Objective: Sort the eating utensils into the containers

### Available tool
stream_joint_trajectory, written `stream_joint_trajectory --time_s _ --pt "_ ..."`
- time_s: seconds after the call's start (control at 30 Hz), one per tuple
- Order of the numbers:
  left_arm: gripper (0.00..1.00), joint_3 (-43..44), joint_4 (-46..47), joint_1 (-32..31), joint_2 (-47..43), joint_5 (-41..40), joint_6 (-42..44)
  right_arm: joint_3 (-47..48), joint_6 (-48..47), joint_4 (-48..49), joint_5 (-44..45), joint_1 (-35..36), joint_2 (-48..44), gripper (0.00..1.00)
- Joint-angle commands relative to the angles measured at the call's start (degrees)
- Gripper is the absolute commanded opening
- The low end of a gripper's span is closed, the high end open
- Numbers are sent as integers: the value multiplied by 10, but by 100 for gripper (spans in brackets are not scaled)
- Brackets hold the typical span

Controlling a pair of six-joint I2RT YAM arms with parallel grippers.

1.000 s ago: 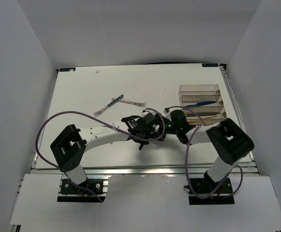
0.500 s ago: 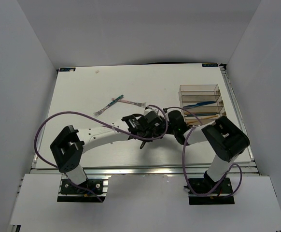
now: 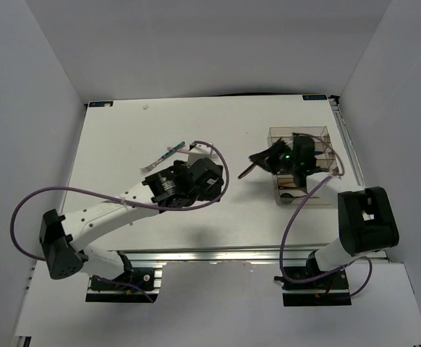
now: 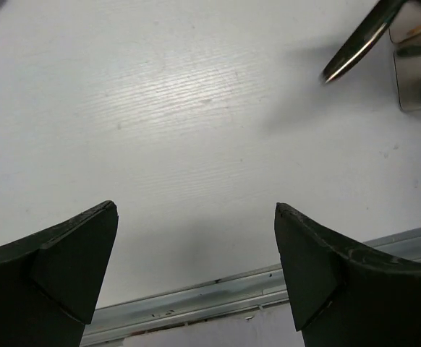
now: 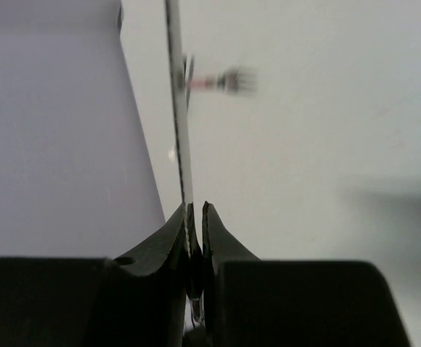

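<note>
The tray's far half (image 3: 322, 152) lies to the gripper's right in the top view, so next I will swing my right gripper over it and release the black knife there.
My right gripper (image 3: 267, 160) (image 5: 196, 210) is shut on a thin black utensil (image 3: 247, 172) (image 5: 179, 108), held above the table just left of the clear compartment tray (image 3: 297, 131). In the right wrist view the utensil runs straight up from the jaws, edge-on. My left gripper (image 3: 205, 182) (image 4: 196, 210) stands open and empty over bare table, left of centre. The left wrist view catches the tip of the same black utensil (image 4: 359, 40) and a corner of the tray (image 4: 417, 81). A teal-handled fork (image 3: 168, 152) lies behind the left arm, and a pink-handled fork (image 5: 228, 81) shows blurred.
The metal rail (image 4: 196, 293) of the table's near edge runs under the left fingers. White walls close in the table on three sides. The right arm hides part of the tray's compartments. A purple cable (image 3: 95, 194) loops from the left arm.
The left gripper let go, opened wide and drew back to the left. The right gripper shut on the black utensil and carried it back and right to the tray.
</note>
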Motion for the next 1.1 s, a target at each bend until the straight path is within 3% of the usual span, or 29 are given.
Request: stream_joint_trajectory --time_s 0.0,0.17,0.43,1.07 --pt "98 -25 -21 -1 -35 -38 0 65 -16 -96 44 -88 -20 0" --pt "98 -69 4 -1 -83 -28 2 161 -11 -215 109 -201 22 0" --pt "98 -84 13 -1 -68 -19 18 302 -7 -339 203 -231 106 0" --pt "98 -91 13 -1 -77 -42 43 268 2 -325 222 -224 134 0"
